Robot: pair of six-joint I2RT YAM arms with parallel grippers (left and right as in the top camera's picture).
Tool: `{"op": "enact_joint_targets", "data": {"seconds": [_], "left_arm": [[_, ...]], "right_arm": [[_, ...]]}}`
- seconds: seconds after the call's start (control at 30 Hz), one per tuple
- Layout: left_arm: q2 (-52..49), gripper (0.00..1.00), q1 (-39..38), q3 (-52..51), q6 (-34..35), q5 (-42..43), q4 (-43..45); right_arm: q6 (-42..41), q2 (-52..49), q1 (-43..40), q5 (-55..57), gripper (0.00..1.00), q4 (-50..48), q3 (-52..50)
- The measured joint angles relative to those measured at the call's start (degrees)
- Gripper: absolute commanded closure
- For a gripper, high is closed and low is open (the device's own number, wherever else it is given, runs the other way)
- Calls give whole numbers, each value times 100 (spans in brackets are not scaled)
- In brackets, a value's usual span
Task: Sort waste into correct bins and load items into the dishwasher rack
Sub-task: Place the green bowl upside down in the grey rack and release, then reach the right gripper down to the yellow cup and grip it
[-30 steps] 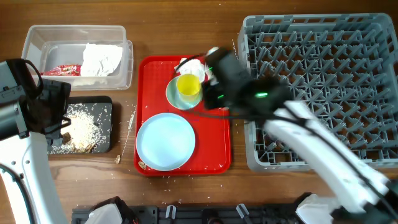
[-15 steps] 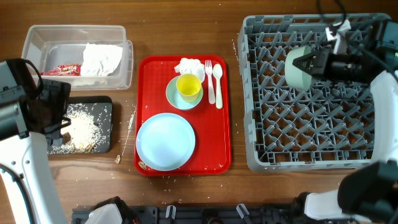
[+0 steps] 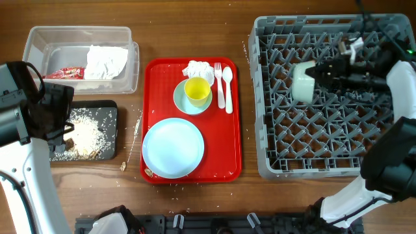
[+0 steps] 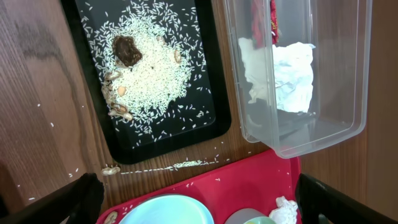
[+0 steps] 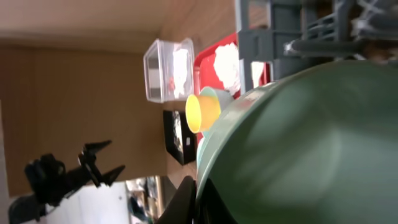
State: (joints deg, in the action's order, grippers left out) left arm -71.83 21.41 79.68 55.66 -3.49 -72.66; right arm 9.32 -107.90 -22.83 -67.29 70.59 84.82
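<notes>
My right gripper moves away from the rack's side by the red tray toward the rack's middle wires next, since the bowl [image 3: 302,83] hangs near that side.
My right gripper [image 3: 314,73] is shut on the rim of the mint-green bowl [image 3: 302,83], holding it on edge over the left part of the grey dishwasher rack [image 3: 325,140]. The bowl [image 5: 298,143] fills the right wrist view, with my right gripper [image 5: 198,196] pinching its rim. My left gripper [image 4: 202,205] is open and empty, hovering above the black tray [image 4: 208,74] of rice and scraps. On the red tray [image 3: 224,149] lie the blue plate [image 3: 173,147], another mint-green bowl [image 3: 184,101] with the yellow cup [image 3: 197,89] in it, a fork [image 3: 219,84], a spoon [image 3: 227,81] and a napkin [image 3: 198,68].
The clear tub [image 3: 81,39] at back left holds a white napkin [image 3: 104,62] and a red wrapper [image 3: 65,73]. The black tray [image 3: 107,110] sits in front of it. A small scrap [image 3: 122,166] and stray rice lie on the wood beside the red tray.
My right arm has swung from the red tray to the rack, carrying the bowl, then eased it slightly left and lower. The left arm has not moved.
</notes>
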Motion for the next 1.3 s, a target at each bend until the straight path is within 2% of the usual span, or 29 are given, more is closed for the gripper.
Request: {"op": "enact_joint_targets", "data": {"seconds": [0.37, 0.53, 0.8, 1.03, 1.13, 1.23, 1.3], "left_arm": [[-2, 0, 0, 0, 0, 0, 0], [-2, 0, 0, 0, 0, 0, 0], [-2, 0, 0, 0, 0, 0, 0], [-2, 0, 0, 0, 0, 0, 0], [-2, 0, 0, 0, 0, 0, 0], [-2, 0, 0, 0, 0, 0, 2], [-2, 0, 0, 0, 0, 0, -2]], "right_arm": [[-26, -2, -212, 109, 94, 35, 0], [-284, 52, -487, 516, 84, 57, 0], [-1314, 909, -535, 2549, 82, -157, 4], [-2540, 2312, -551, 4669, 83, -240, 4], [-2664, 2618, -420, 4944, 79, -225, 4], [-2664, 2570, 4, 4999, 85, -260, -31], [-2660, 2463, 520, 4957, 85, -374, -225]]}}
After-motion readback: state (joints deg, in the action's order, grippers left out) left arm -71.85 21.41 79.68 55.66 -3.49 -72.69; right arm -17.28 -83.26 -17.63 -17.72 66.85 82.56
